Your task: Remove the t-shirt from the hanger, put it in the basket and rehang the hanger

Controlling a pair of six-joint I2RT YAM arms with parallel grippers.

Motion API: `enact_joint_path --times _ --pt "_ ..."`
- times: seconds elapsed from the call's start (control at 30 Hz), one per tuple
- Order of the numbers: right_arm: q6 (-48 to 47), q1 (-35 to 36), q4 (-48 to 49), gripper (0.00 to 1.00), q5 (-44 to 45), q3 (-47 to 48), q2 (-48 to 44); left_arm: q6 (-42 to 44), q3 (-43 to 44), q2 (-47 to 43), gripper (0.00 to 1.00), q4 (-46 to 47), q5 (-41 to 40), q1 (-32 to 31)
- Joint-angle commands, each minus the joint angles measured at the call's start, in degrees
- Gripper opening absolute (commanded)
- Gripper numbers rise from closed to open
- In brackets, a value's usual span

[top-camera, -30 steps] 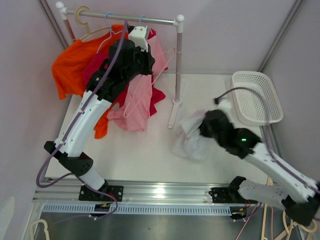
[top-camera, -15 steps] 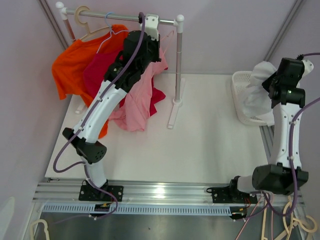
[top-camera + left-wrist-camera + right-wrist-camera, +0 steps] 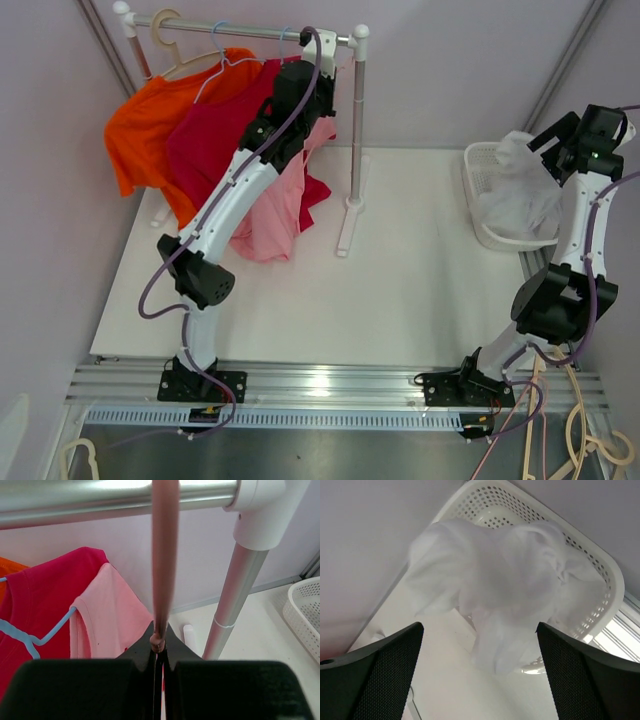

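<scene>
I will move my left gripper a little further outward at the silver bar next, because the pink hanger has to hang on the bar. Then I will let go of the pink hanger.
The white t-shirt hangs loose and blurred over the white basket, partly inside it. Just above it my right gripper stands open; nothing touches its fingers. High at the rack, my left gripper is shut on the lower end of a pink hanger's hook. The hook runs up across the silver rail. The hanger's body is hidden below the jaws.
An orange shirt, a crimson shirt on a blue hanger and a pink shirt hang from the rail. The rack's right post stands on the table. Spare hangers lie past the front right corner.
My right arm swung from mid-table to the basket with the white t-shirt and opened, letting it go. My left arm moved with the pink hanger to the rail's right end.
</scene>
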Motion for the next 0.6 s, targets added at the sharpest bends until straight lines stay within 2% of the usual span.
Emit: enact_joint_path --times 0.0,0.07,0.13,0.57 --pt "0.59 0.18 4.33 0.99 1.94 -5.89 -5.0 0.84 2.27 0.86 0.01 4.31 0.57 1.13" --pt "0.23 0.35 8.49 1.0 1.07 -11.07 -9.73 0.76 2.53 1.04 0.01 5.45 -0.21 1.3" --pt "-1.26 0.7 9.56 0.99 -0.42 -12.24 -11.6 0.41 3.15 0.96 0.01 6.51 -0.92 1.48" --pt "-2.67 3.16 9.03 1.0 -5.0 -13.39 -16.0 1.99 4.47 4.38 0.01 13.37 5.58 2.09"
